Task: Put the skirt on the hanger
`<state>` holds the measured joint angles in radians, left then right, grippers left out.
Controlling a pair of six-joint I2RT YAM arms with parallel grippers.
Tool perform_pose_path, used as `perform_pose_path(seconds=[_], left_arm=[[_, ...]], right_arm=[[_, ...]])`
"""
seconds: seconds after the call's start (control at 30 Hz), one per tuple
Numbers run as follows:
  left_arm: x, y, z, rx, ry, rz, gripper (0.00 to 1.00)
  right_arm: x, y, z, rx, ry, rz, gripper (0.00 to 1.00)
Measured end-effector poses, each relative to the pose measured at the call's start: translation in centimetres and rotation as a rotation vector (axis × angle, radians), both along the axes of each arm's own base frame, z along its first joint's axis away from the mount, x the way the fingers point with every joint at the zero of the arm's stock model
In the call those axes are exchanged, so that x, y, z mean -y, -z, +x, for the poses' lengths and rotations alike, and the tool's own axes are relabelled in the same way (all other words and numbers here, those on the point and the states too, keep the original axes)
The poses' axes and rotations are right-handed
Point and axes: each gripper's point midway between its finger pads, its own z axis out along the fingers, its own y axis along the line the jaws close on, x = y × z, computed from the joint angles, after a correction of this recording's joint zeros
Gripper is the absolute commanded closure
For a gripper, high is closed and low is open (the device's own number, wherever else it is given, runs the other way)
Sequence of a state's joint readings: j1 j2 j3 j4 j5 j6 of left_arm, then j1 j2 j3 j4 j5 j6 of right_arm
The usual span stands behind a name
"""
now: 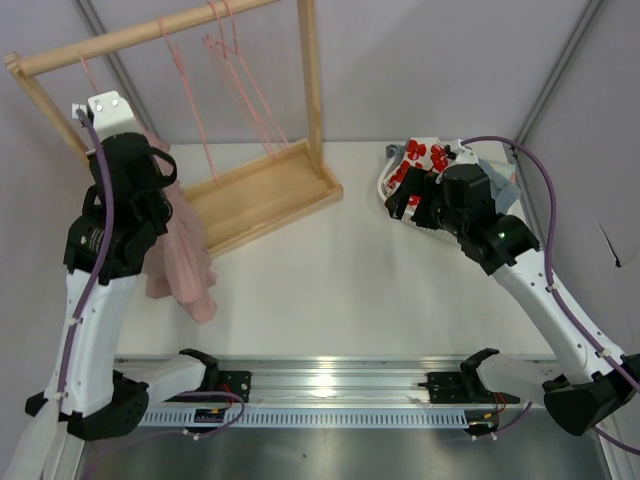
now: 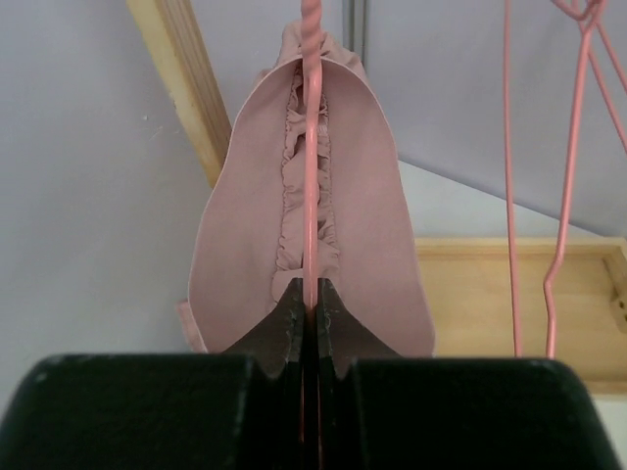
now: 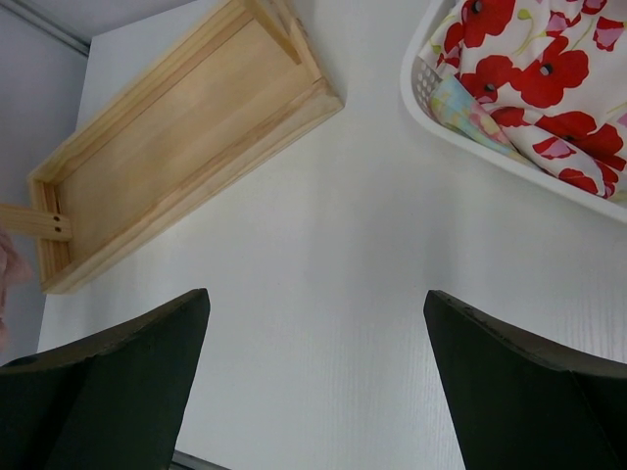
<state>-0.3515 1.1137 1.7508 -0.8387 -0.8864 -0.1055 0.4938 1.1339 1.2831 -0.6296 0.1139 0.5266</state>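
The skirt already hangs over the hanger, so the left gripper should next push outward and toward the rack post beside the skirt [image 1: 180, 255], then let go of the wire [image 1: 88, 75].
My left gripper [image 2: 310, 294] is shut on the thin pink wire of the hanger [image 2: 312, 147], which runs straight up between the jaws. The dusty-pink skirt [image 2: 362, 225] is draped over that wire, with its gathered waist on both sides. In the top view the skirt [image 1: 180, 255] hangs below my left arm [image 1: 125, 190], whose fingers are hidden there. The hanger's top wire [image 1: 88, 75] reaches up to the left end of the rack rail. My right gripper [image 3: 318, 304] is open and empty above the bare table, and it shows in the top view [image 1: 410, 200] next to the basket.
The wooden rack [image 1: 160, 30] stands at the back left with its tray base [image 1: 260, 195]. Several more pink hangers [image 1: 235, 80] hang on its rail, right of my left gripper [image 2: 563, 196]. A white basket [image 3: 421, 88] holds the red-flowered cloth [image 1: 420, 160] at the back right.
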Motion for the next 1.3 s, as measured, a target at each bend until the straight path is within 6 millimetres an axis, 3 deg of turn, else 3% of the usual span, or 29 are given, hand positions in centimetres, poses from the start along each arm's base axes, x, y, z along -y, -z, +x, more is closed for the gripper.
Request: perform_pose_path(seconds=[0.23, 0.33, 0.47, 0.63, 0.77, 1.1, 1.3], left_arm=[[-1.1, 1.7, 4.8, -0.077, -0.067, 0.041, 1.00], [-1.3, 1.9, 5.9, -0.084, -0.068, 0.044, 1.00], [-1.4, 0.1, 6.4, -0.041, -0.054, 0.049, 1.00], [-2.2, -3.9, 6.5, 0.079, -0.066, 0.045, 1.00], [-3.5, -4.8, 6.9, 0.106, -0.090, 0.040, 1.00], [-5.6, -2.8, 9.8, 0.042, -0.077, 0.042, 1.00], [-6.9, -1.0, 10.3, 0.004, -0.073, 0.031, 1.00]], right_arm=[[0.0, -0.2, 0.3, 0.000, -0.005, -0.002, 0.01], [-0.1, -0.2, 0.3, -0.002, -0.007, -0.001, 0.01], [-0.1, -0.1, 0.2, -0.005, -0.003, 0.008, 0.01], [-0.1, 0.5, 0.1, -0.023, 0.005, 0.017, 0.01], [-0.1, 0.6, 0.1, -0.026, 0.007, 0.018, 0.01], [-0.4, 1.0, 0.7, -0.028, 0.006, 0.016, 0.01], [-0.4, 1.4, 1.0, -0.038, 0.008, 0.006, 0.01]])
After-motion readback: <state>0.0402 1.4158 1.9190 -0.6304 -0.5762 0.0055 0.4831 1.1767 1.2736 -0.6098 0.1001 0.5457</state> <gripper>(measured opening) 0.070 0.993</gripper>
